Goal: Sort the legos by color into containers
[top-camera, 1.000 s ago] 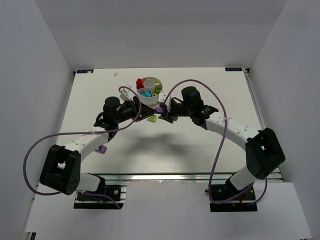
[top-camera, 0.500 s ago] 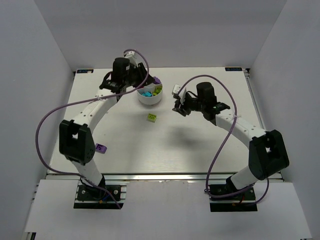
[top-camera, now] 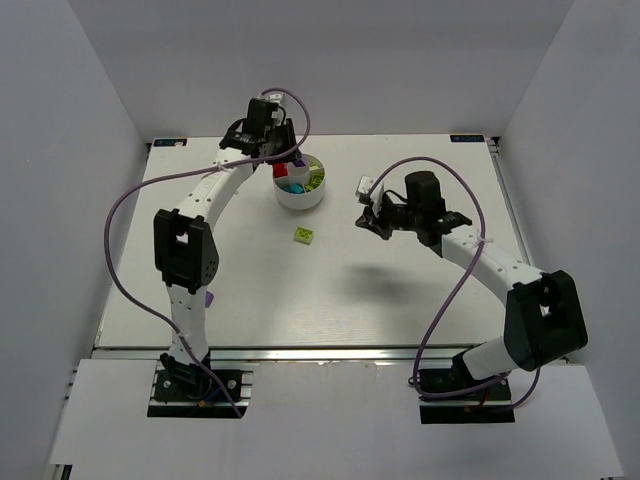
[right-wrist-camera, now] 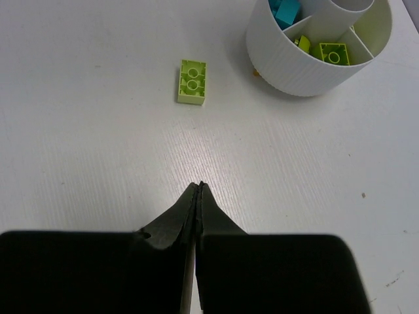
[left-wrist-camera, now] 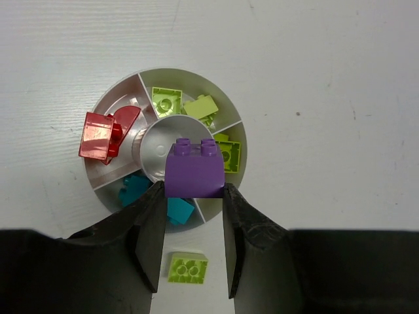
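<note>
The left gripper shifts slightly toward the middle of the central well next and releases the purple lego into it, as surrounding wedges hold other colors.
My left gripper (left-wrist-camera: 194, 191) is shut on a purple lego (left-wrist-camera: 194, 170) and holds it over the central well of the round white dish (left-wrist-camera: 180, 70). The dish's wedge containers hold red legos (left-wrist-camera: 101, 136), lime green legos (left-wrist-camera: 167, 101) and cyan legos (left-wrist-camera: 177, 209). A loose lime green lego (right-wrist-camera: 192, 81) lies on the table just in front of the dish (right-wrist-camera: 308, 72). My right gripper (right-wrist-camera: 198, 186) is shut and empty, hovering over bare table to the right of that lego. From above, the left gripper (top-camera: 290, 160) is at the dish (top-camera: 298, 198) and the right gripper (top-camera: 368, 222) to its right.
Another purple lego (top-camera: 210, 297) lies on the table at the near left, partly hidden by the left arm. White walls enclose the table on three sides. Purple cables loop off both arms.
The left arm swung from the table's middle up to the dish, carrying the purple lego. The right gripper pulled back to the right and shut its jaws.
</note>
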### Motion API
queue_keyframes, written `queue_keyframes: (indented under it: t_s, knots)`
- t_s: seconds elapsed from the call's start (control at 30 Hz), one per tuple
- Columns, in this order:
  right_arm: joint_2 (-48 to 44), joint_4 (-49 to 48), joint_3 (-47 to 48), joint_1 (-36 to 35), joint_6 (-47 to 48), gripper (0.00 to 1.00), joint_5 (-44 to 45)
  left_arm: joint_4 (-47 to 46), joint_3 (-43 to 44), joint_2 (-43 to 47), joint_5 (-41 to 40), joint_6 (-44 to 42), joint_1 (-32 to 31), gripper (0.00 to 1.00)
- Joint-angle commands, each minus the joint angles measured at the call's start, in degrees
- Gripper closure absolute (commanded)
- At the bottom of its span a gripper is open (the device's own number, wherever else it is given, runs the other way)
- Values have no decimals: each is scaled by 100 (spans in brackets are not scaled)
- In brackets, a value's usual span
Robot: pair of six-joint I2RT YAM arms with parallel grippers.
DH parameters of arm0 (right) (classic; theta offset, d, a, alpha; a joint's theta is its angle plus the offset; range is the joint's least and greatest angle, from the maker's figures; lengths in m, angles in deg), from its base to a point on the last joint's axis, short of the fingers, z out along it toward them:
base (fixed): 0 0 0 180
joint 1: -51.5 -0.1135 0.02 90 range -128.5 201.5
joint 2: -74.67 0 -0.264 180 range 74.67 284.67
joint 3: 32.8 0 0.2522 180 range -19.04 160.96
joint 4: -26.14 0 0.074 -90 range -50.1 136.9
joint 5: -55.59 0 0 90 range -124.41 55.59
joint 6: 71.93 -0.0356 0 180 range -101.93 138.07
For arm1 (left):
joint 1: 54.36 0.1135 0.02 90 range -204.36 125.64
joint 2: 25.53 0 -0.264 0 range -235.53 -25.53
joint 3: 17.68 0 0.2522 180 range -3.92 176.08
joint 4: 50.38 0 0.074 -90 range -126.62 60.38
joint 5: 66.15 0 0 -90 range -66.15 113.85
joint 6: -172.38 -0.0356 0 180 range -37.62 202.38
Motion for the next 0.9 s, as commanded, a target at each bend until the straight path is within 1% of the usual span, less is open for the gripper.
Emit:
queue_keyframes:
  t_s: [0.0,0.17,0.27,0.3,0.33,0.37,0.4,0.43,0.47,0.5,0.53,0.6,0.7,0.73,0.87]
  knots:
    - [-140,-119,-15,63,-88,100,-158,353,491,-81,-205,-121,8,99]
    - [-122,-154,-15,98,-141,100,-175,336,518,-196,-302,-157,8,97]
    - [-131,-145,-6,98,-150,100,-193,344,615,-336,-302,-139,8,90]
    - [-131,-136,2,98,-132,97,-193,353,650,-371,-302,-122,-1,87]
    - [-140,-119,11,98,-124,89,-193,370,694,-433,-476,-95,-1,75]
    - [-140,-101,20,89,-106,85,-176,362,703,-442,-504,-60,-9,67]
    - [-140,-84,29,98,-80,78,-167,353,720,-451,-522,-51,-18,62]
    - [-140,-75,29,98,-80,66,-167,336,738,-451,-531,-51,-27,59]
    - [-140,-75,29,98,-71,62,-149,336,799,-451,-540,-34,-36,52]
    - [-122,-66,37,89,-62,57,-140,336,834,-442,-540,-42,-45,50]
    - [-79,-40,46,98,-71,50,-140,353,870,-425,-548,-42,-53,47]
    - [9,109,142,89,-45,45,-298,379,905,-346,-548,-60,-71,44]
    - [176,347,327,80,26,31,-439,414,791,-152,-566,-77,-71,42]
    - [229,382,388,72,69,12,-465,441,756,-100,-566,-78,-71,41]
    - [265,129,380,45,166,10,-562,546,511,374,-688,-25,-71,37]
